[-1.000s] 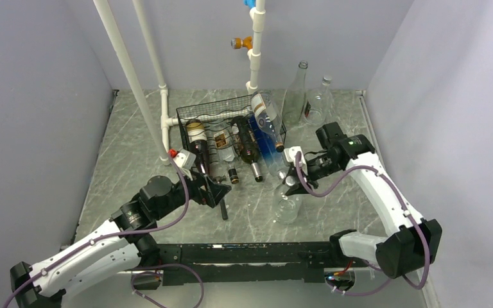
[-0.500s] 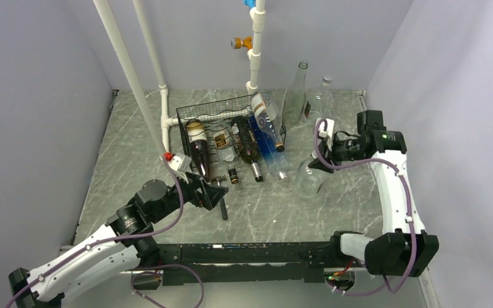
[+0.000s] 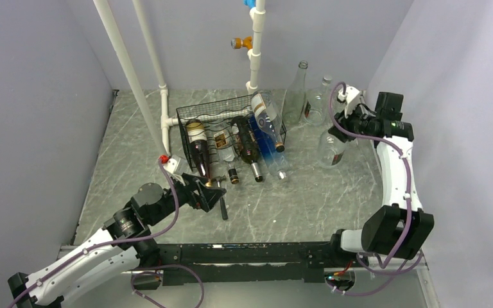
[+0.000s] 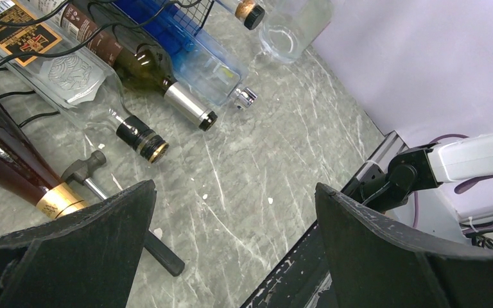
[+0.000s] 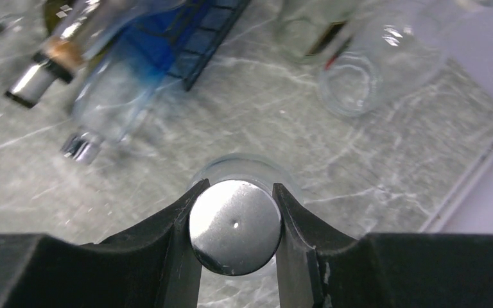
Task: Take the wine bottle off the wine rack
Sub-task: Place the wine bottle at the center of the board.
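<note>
The bare tabletop beside the standing bottles is outward of my right gripper and below it, so I need to move my right gripper outward and down next and release the bottle there.
The black wire wine rack (image 3: 231,115) stands at the middle back with several bottles lying in it, necks toward me. To its right my right gripper (image 3: 343,123) is shut on the silver cap (image 5: 235,226) of a clear wine bottle (image 3: 330,147), which hangs below it, clear of the rack. In the right wrist view both fingers (image 5: 180,224) press the cap's sides. My left gripper (image 3: 215,192) stands open, low in front of the rack's left end, near a dark bottle's gold-banded neck (image 4: 54,200). Nothing lies between its fingers (image 4: 391,250).
A small hammer (image 3: 222,202) lies on the table by the left gripper. Two clear bottles (image 3: 295,96) (image 3: 321,99) stand at the back right, close to the held one. White pipes (image 3: 164,109) rise left of and behind the rack. The right wall is close.
The right arm has carried the clear bottle from in front of the rack's right end to the right and back, near the standing bottles. The left arm shifted slightly.
</note>
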